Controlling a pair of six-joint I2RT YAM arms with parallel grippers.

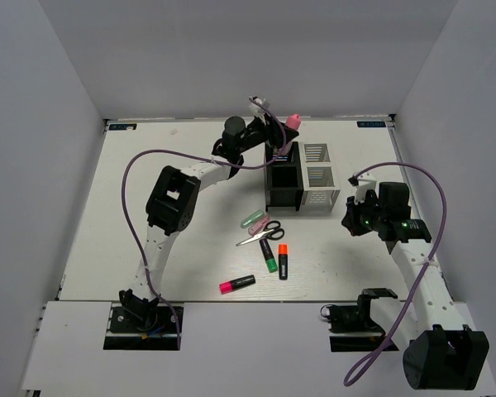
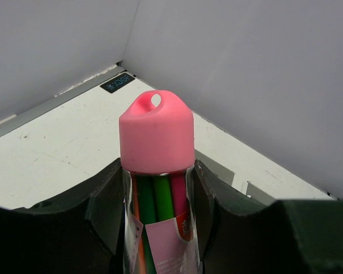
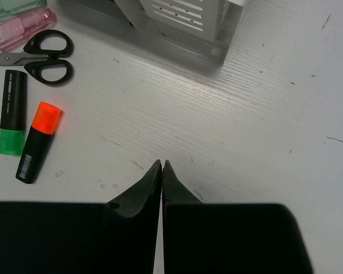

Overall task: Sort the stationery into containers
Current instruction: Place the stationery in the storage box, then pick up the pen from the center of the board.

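My left gripper is above the black organizer's far section (image 1: 283, 154), which is open, so it will lower the clear tube and let go of it inside next.
My left gripper (image 1: 283, 131) is shut on a clear tube with a pink cap (image 2: 156, 132), full of coloured pens, and holds it above the black organizer (image 1: 282, 178); the cap also shows in the top view (image 1: 293, 121). The white slotted organizer (image 1: 317, 177) stands right of the black one. On the table lie pastel green and pink pieces (image 1: 254, 221), black-handled scissors (image 1: 263, 232), a green-capped highlighter (image 1: 269, 256), an orange-capped one (image 1: 283, 260) and a pink-capped one (image 1: 237, 284). My right gripper (image 1: 350, 222) is shut and empty, above bare table right of the white organizer (image 3: 183, 17).
White walls enclose the table on three sides. The left arm's purple cable (image 1: 140, 165) loops over the left half of the table. The right wrist view shows the scissors (image 3: 46, 54), green highlighter (image 3: 11, 120) and orange highlighter (image 3: 39, 141) to the gripper's left.
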